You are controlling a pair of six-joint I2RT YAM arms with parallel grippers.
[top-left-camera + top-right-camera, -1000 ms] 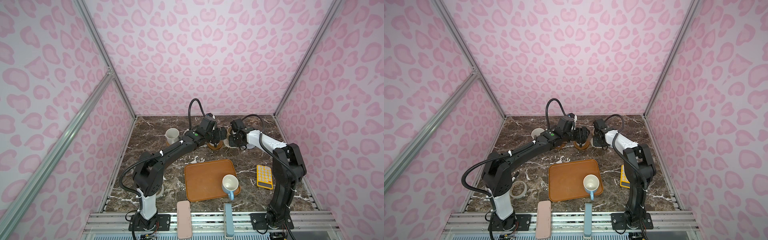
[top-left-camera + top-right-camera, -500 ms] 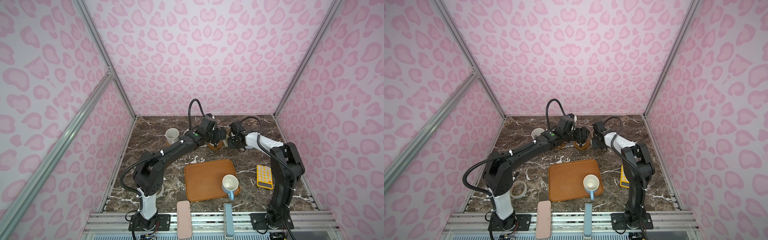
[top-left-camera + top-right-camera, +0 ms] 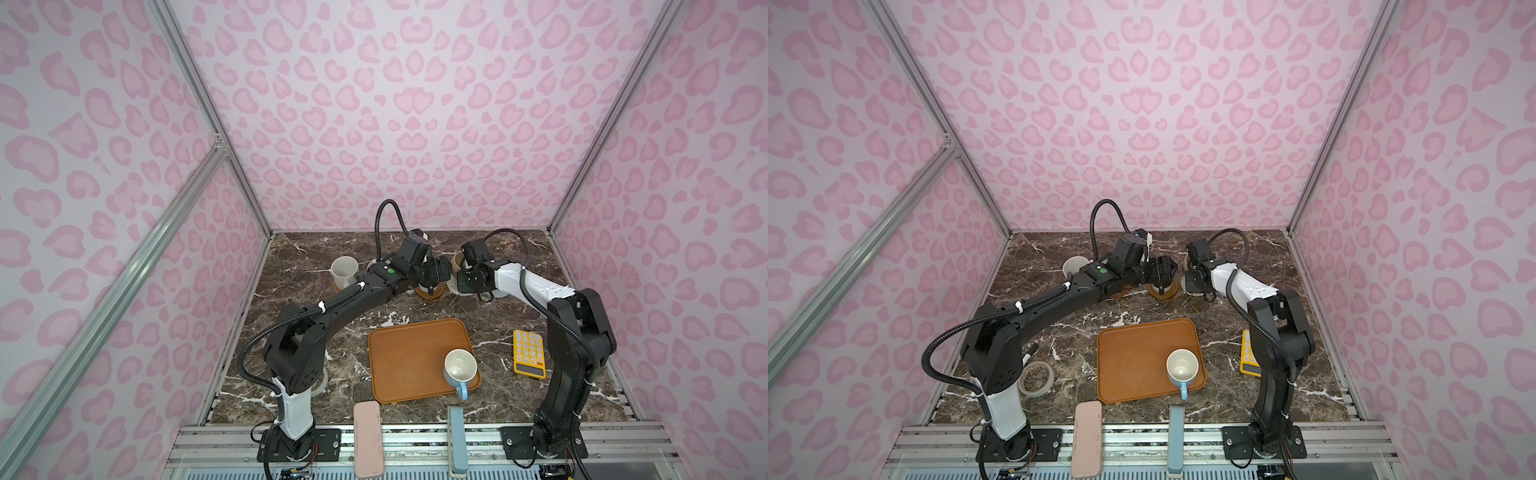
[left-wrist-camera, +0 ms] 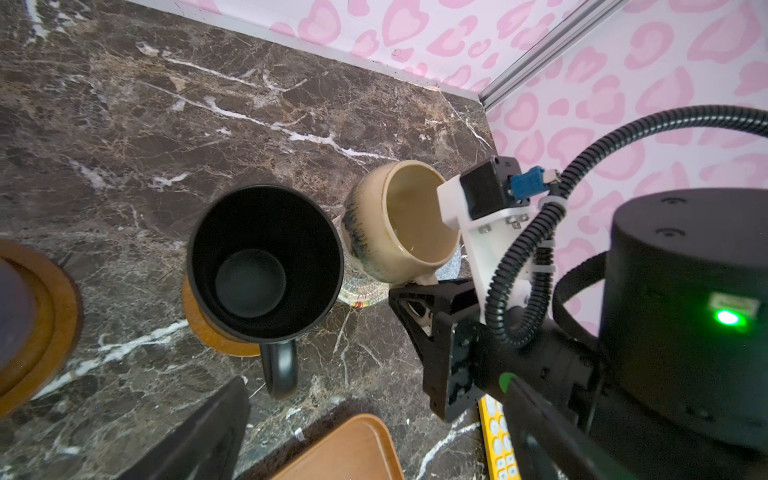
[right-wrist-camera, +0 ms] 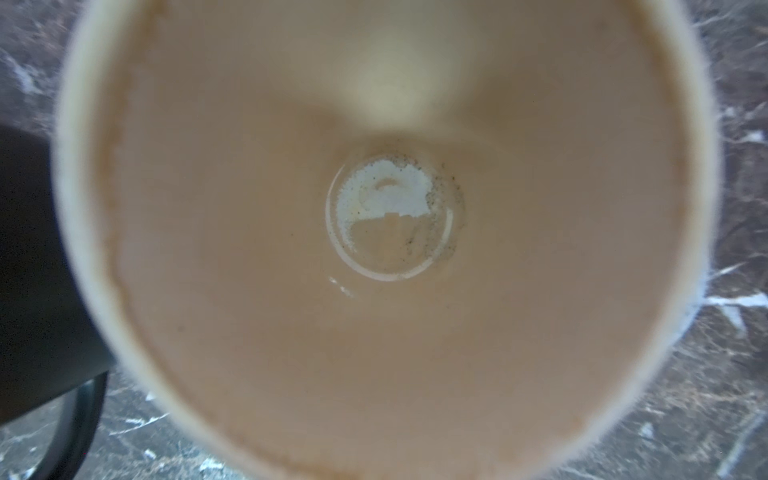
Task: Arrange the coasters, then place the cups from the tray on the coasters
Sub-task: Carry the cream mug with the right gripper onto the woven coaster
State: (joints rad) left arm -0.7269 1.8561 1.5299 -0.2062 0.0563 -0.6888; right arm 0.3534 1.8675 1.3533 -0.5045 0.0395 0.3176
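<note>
My right gripper will next lower the cream-yellow cup slightly back onto the beige-pink woven coaster and then release it, because the coaster's near edge shows uncovered beneath.
In the left wrist view the black cup stands on a brown wooden coaster. My left gripper is open just behind its handle, holding nothing. Beside it my right gripper is shut on the handle of the cream-yellow cup, which tilts over the beige-pink woven coaster. A grey-blue coaster lies to the right of that cup. The lavender cup sits on another wooden coaster. The speckled white cup stands at the back left. A light blue cup remains on the tray.
A yellow calculator lies right of the tray, near the right arm's base. A clear tape roll lies by the left arm's base. The pink walls close in the back and both sides.
My right gripper has shifted slightly to the back right with the cream-yellow cup. The left arm has not moved.
</note>
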